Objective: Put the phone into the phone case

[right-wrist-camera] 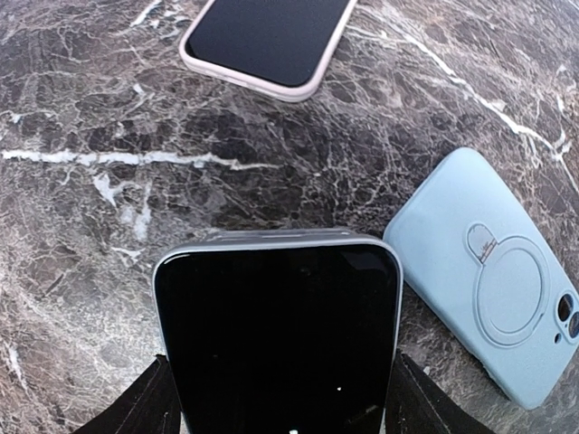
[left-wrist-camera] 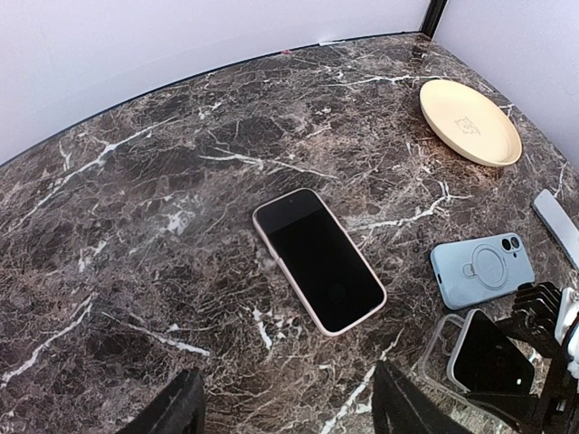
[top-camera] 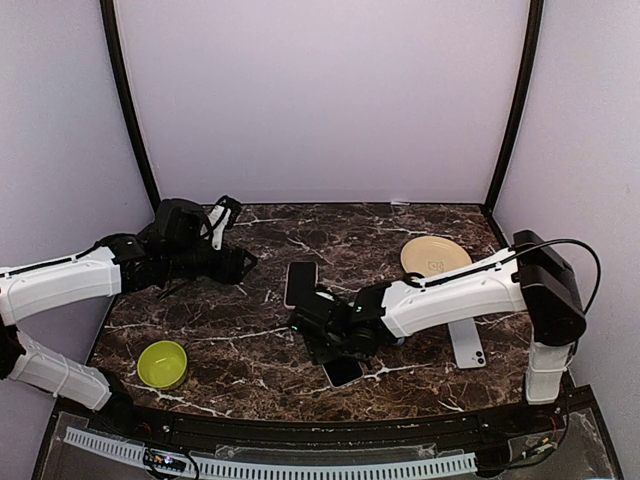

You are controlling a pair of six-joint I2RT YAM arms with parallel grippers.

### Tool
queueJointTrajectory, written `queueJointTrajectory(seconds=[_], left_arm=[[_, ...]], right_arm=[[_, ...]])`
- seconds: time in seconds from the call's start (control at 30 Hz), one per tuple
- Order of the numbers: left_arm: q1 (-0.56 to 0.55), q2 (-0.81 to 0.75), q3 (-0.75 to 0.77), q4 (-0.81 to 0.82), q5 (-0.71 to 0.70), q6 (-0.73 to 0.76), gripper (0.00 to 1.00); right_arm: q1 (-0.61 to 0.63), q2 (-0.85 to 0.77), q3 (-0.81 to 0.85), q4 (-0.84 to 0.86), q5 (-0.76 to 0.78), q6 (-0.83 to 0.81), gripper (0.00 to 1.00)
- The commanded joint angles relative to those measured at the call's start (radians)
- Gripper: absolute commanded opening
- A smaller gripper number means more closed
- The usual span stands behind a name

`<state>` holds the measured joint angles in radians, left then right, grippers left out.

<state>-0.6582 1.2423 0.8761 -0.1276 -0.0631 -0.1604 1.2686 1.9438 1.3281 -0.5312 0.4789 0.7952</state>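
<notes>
The right gripper should next lower the phone into the clear phone case (left-wrist-camera: pixel 436 348) and release it, since the case lies below and its rim still shows past the phone's far end.
My right gripper (right-wrist-camera: pixel 282 411) is shut on the sides of a black-screened phone (right-wrist-camera: pixel 280 334), holding it tilted low over the table. In the left wrist view this phone (left-wrist-camera: pixel 488 357) sits with its lower end inside a clear phone case (left-wrist-camera: pixel 436 348) lying on the marble. From above, the phone's near end (top-camera: pixel 343 371) sticks out below the right gripper (top-camera: pixel 335 340). My left gripper (left-wrist-camera: pixel 288 407) hangs open and empty above the table at the left (top-camera: pixel 235 262), apart from everything.
A phone in a pink case (left-wrist-camera: pixel 318 259) lies screen-up mid-table. A light blue case (right-wrist-camera: pixel 493 271) lies back-up beside the held phone. A cream plate (top-camera: pixel 436 257) sits back right, a white phone (top-camera: pixel 466 345) right, a green bowl (top-camera: pixel 163 363) front left.
</notes>
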Motion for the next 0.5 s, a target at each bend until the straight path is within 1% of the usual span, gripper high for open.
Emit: queueJointTrajectory(seconds=[0.0, 0.2, 0.33, 0.37, 0.4, 0.47], left_arm=[[0.005, -0.004, -0.014, 0.023, 0.012, 0.012, 0.65], [0.005, 0.005, -0.012, 0.022, 0.014, 0.013, 0.65], [0.006, 0.004, -0.014, 0.023, 0.015, 0.013, 0.65], [0.005, 0.005, -0.014, 0.023, 0.015, 0.014, 0.65], [0.005, 0.006, -0.013, 0.023, 0.016, 0.014, 0.65], [0.005, 0.006, -0.013, 0.024, 0.016, 0.016, 0.65]], right_arm=[[-0.005, 0.032, 0.003, -0.04, 0.005, 0.042, 0.26], [-0.007, 0.094, 0.052, -0.086, 0.04, 0.036, 0.26], [-0.009, 0.106, 0.033, -0.091, 0.05, 0.054, 0.27], [-0.011, 0.106, 0.03, -0.095, 0.051, 0.056, 0.3], [-0.011, 0.105, 0.03, -0.1, 0.052, 0.058, 0.36], [-0.012, 0.101, 0.032, -0.111, 0.056, 0.066, 0.51]])
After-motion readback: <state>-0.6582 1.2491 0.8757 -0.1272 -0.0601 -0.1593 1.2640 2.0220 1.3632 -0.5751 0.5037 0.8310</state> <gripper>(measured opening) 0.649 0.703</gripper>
